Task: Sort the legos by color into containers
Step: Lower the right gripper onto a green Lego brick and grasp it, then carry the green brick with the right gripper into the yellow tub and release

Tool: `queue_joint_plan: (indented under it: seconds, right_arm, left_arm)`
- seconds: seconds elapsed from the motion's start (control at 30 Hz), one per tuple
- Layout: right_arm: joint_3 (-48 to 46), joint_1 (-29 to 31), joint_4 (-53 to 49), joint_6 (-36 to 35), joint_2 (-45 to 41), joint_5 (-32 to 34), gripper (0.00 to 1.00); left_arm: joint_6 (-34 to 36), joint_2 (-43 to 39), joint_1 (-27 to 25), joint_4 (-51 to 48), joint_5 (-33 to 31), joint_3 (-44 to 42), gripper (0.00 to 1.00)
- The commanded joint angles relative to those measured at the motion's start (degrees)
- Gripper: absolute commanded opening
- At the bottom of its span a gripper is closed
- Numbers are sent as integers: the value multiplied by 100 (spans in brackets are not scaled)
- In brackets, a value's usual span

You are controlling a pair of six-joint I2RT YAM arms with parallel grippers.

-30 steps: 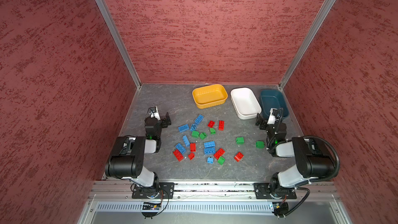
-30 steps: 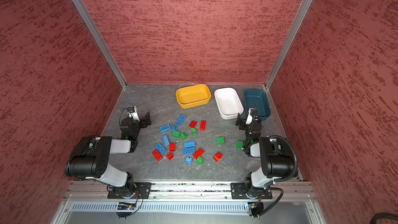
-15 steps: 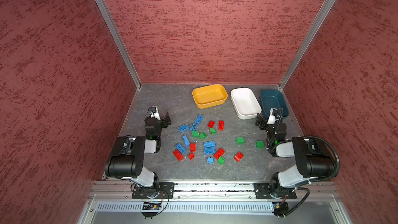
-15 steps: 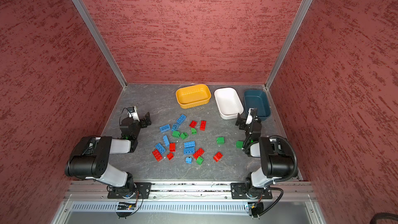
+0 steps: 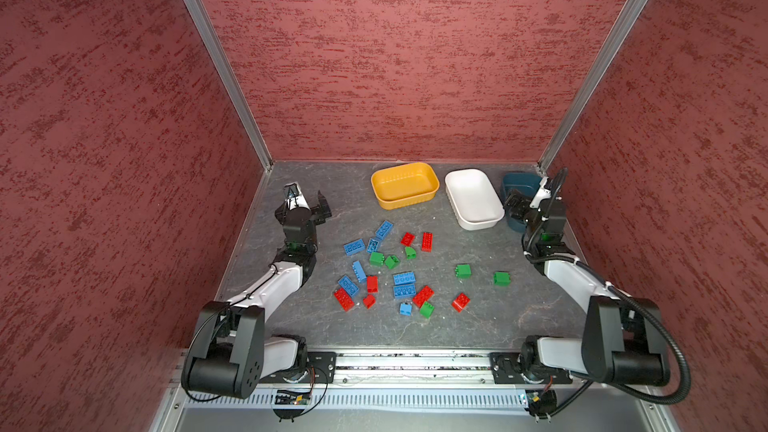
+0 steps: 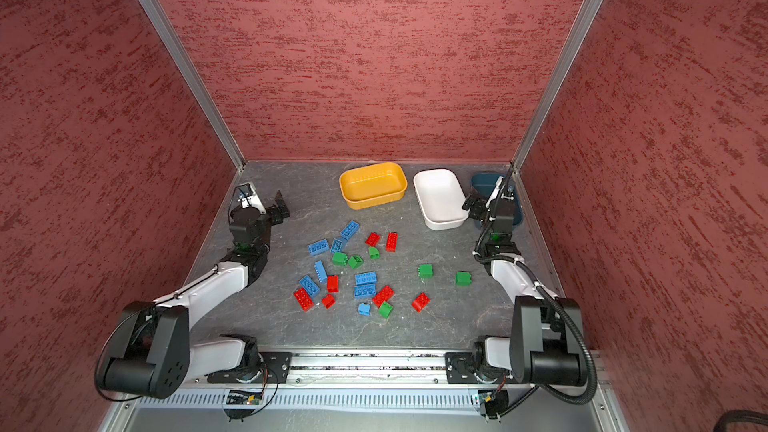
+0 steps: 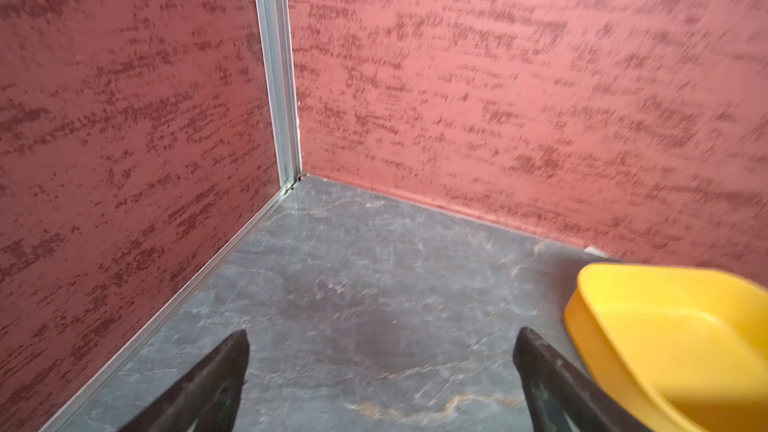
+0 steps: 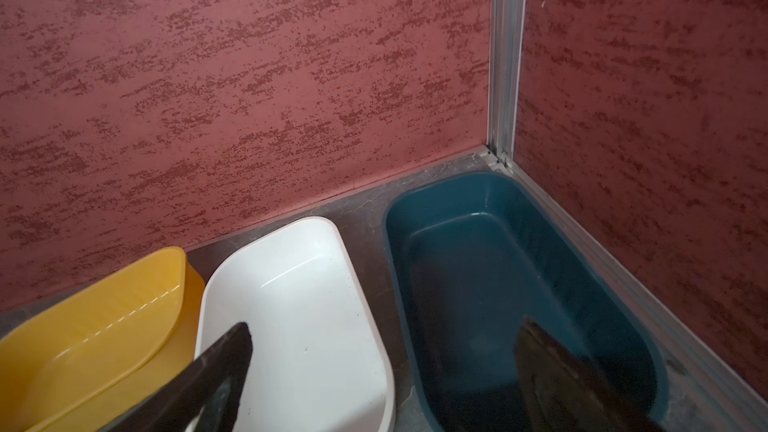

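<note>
I will bring my right gripper back and down onto the green lego nearest the teal tub [image 5: 501,278], because that lego is below it and closer to my base.
Several red, blue and green legos [image 5: 404,278] [image 6: 365,277] lie scattered on the middle of the grey floor in both top views. Three empty containers stand in a row by the back wall: yellow [image 5: 405,201] [image 6: 372,200], white [image 5: 473,205] [image 6: 440,201] and dark teal [image 5: 515,184] [image 6: 484,184]. My left gripper [image 5: 322,205] [image 6: 280,206] [image 7: 382,332] hovers open over bare floor, left of the yellow tub [image 7: 665,326]. My right gripper [image 5: 515,203] [image 6: 473,205] [image 8: 384,324] is open above the gap between the white tub [image 8: 299,284] and the teal tub [image 8: 478,243]. Neither holds anything.
Red textured walls close in the left, back and right sides, with metal posts [image 5: 216,60] in the back corners. A metal rail [image 5: 415,363] runs along the front edge. Bare floor [image 5: 332,184] lies between the left gripper and the yellow tub.
Both arms have lifted out of their folded pose: the elbows stand higher and each gripper has shifted a little toward the back wall. The legos and the containers have not moved.
</note>
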Motion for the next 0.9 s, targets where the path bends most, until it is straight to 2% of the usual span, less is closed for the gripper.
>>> queue_joint_plan:
  seconds: [0.0,0.1,0.17,0.43,0.63,0.77,0.87]
  right_arm:
    - [337,28,-2250,1090,-97,224,99]
    - [459,25,-3292,1445,-240,-50,99]
    - [370,30,-3848,1535,-372,-351,99]
    - [-314,28,-5203,1881,-855,-1163,99]
    - [-792,35,-5461,1846,-1073,-1345,96]
    - [-881,37,-5348,1652,-1011,-1679,85]
    - [-829,117,-5326,1574,-869,-1692,77]
  left_arm:
    - [-913,-71,-253,-1367,-545,559,99]
    - [-1626,7,-419,-2249,-519,1078,99]
    - [-1952,54,-434,-2542,-274,1279,99]
    - [-2275,185,-434,-2813,119,1532,99]
    - [-2351,204,-434,-2803,140,1461,99]
    - [-2431,275,-436,-2806,190,1439,99]
    - [-2467,350,-443,-2857,244,1490,99]
